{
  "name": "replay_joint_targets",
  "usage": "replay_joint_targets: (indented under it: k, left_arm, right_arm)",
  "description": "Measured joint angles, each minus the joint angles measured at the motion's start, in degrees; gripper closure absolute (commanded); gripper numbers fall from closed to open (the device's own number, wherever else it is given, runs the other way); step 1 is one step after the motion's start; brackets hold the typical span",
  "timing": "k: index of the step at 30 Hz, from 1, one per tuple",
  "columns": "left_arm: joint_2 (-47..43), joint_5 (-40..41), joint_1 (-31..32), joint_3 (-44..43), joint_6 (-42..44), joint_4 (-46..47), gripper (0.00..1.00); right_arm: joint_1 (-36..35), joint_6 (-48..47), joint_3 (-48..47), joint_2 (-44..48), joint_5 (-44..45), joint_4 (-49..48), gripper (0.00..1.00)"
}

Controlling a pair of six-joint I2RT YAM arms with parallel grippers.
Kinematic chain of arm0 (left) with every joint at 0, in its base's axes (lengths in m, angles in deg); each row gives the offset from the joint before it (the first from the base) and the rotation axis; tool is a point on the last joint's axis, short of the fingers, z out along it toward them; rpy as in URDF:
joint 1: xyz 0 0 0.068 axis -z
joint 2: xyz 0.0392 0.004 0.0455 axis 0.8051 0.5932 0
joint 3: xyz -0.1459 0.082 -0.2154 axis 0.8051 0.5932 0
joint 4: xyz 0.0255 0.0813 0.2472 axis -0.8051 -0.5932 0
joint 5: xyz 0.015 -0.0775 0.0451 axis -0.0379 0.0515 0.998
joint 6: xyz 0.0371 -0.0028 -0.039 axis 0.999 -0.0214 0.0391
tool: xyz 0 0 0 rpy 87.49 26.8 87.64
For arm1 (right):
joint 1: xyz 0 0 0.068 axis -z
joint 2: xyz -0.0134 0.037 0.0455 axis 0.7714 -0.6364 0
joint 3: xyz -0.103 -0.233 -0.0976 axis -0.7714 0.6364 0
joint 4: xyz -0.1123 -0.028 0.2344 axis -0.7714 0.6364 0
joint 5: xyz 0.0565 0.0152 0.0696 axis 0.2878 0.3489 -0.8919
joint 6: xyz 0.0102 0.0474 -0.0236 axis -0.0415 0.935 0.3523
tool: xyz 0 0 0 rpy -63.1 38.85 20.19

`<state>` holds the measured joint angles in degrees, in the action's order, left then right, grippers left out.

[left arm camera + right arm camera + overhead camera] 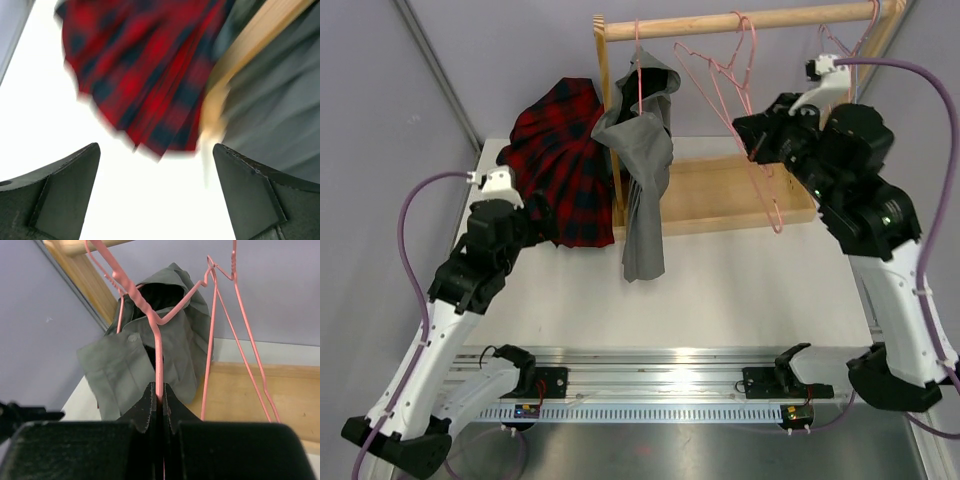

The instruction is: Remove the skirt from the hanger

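Observation:
My right gripper moves down next, brings the wire toward the grey garment below the rod and opens, since the skirt (560, 160) lies clear of the bare hanger.
The red and dark tartan skirt (560, 160) lies heaped at the table's back left, against the wooden rack's left post, with no hanger seen in it. It shows blurred in the left wrist view (145, 75). My left gripper (532, 215) is open and empty just in front of the skirt's hem, and its fingers (65, 190) stand wide apart over bare table. My right gripper (750, 140) is shut on the wire of a bare pink hanger (765, 185), seen close up in the right wrist view (156, 335), where the fingertips (160, 396) pinch the wire.
A grey garment (642, 160) hangs from the wooden rod (740, 22) on another pink hanger and also shows in the right wrist view (145, 355). More bare pink hangers (725, 70) hang there. The rack's wooden base (720, 195) sits at the back.

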<state>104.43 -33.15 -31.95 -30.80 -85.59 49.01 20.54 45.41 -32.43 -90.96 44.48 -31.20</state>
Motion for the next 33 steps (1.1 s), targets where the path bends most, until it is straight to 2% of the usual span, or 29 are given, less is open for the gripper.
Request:
replay_joint_targets:
  k: [6,16,22,29,30,31,32,33]
  left_arm:
    - [-7.43,1.20,0.66,6.60,-1.55,-9.05,0.01]
    - [-11.19,2.08,0.70,13.31,-1.95,-10.58,0.01]
    - [-11.65,1.92,0.74,13.73,-1.92,-10.49,0.01]
    - [-12.26,1.40,0.79,13.75,-1.95,-10.36,0.01]
    - [-12.24,1.27,0.79,13.75,-1.92,-10.36,0.01]
    - [-12.26,1.14,0.79,13.75,-1.92,-10.34,0.01]
    - [-12.24,1.01,0.81,13.75,-1.92,-10.34,0.01]
    - [-12.24,0.94,0.81,13.75,-1.92,-10.34,0.01]
  right_arm:
    - [0.00,-0.68,-6.36,-11.78,1.46,-3.58,1.00]
    - [0.00,-1.46,-13.94,-24.35,5.77,-10.34,1.00]
    - [0.00,-1.40,-13.42,-28.20,8.02,-10.80,1.00]
    - [0.00,-1.07,-4.81,-25.59,10.25,-13.70,1.00]
    - [0.00,-0.98,-3.28,-24.44,10.47,-14.49,0.96]
    - [0.00,-0.87,-1.70,-23.02,10.80,-15.10,0.88]
    - [0.00,-0.66,-0.63,-21.66,11.30,-15.15,0.72]
    - [0.00,-0.28,0.61,-20.15,11.76,-15.37,0.51]
